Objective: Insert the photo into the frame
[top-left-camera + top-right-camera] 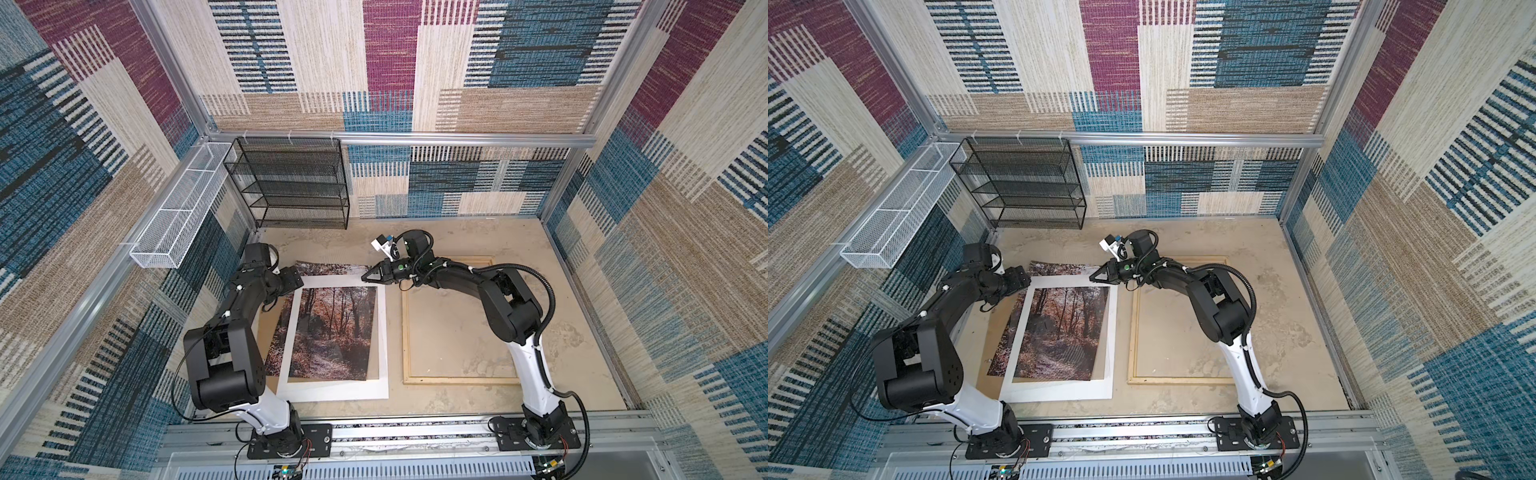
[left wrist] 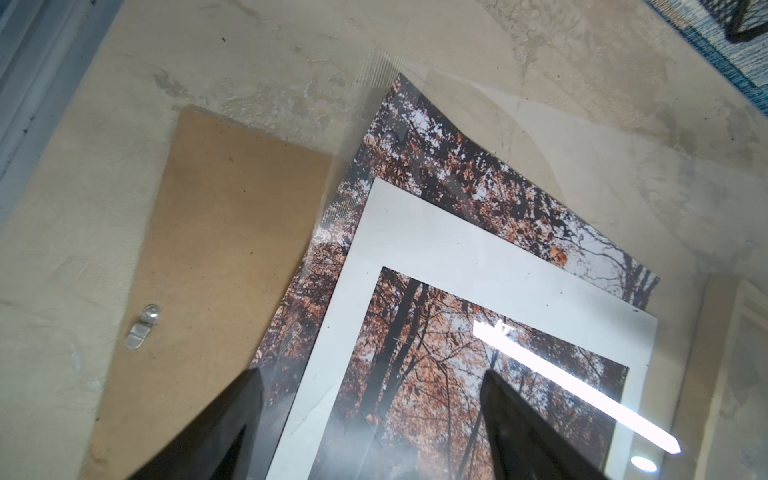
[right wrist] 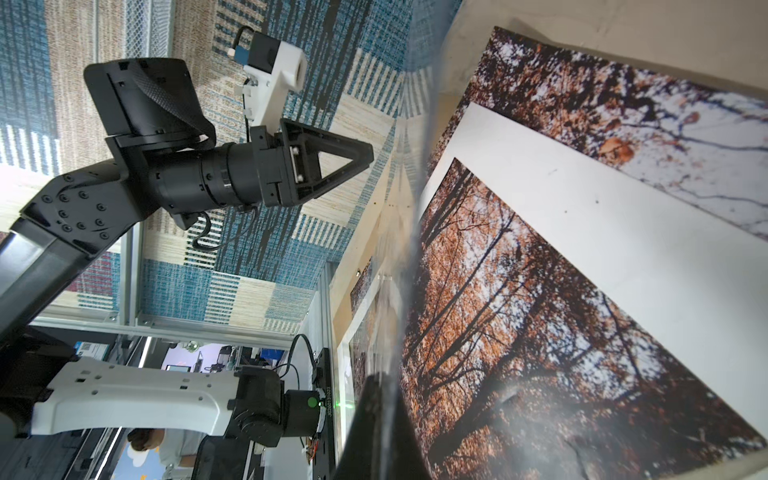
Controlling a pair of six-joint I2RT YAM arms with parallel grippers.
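Observation:
The frame's empty opening (image 1: 457, 328) lies to my right gripper's side, so I should carry the pane's edge sideways, away from the photo (image 1: 328, 332), over the opening and release it.
The photo (image 1: 328, 332) (image 1: 1059, 328) (image 2: 478, 166) (image 3: 623, 104), an autumn forest print, lies flat at the left centre. A white mat (image 1: 332, 390) (image 2: 457, 257) (image 3: 582, 216) lies on it. The frame (image 1: 405, 332) (image 1: 1133, 332) of pale wood lies to the right, with bare table showing inside it. My right gripper (image 1: 364, 277) (image 1: 1090, 279) (image 3: 380, 386) is shut on the far right corner of a clear pane (image 2: 582, 145) (image 3: 409, 249). The pane is raised over the photo and mat. My left gripper (image 1: 298, 281) (image 1: 1023, 279) (image 2: 372, 371) hangs open above the photo's far left corner, holding nothing.
A brown backing board (image 1: 264, 332) (image 2: 216, 249) with a metal clip (image 2: 143, 326) lies under the photo's left side. A black mesh rack (image 1: 291, 183) and a white wire basket (image 1: 178, 212) stand at the back left. Patterned walls enclose the table.

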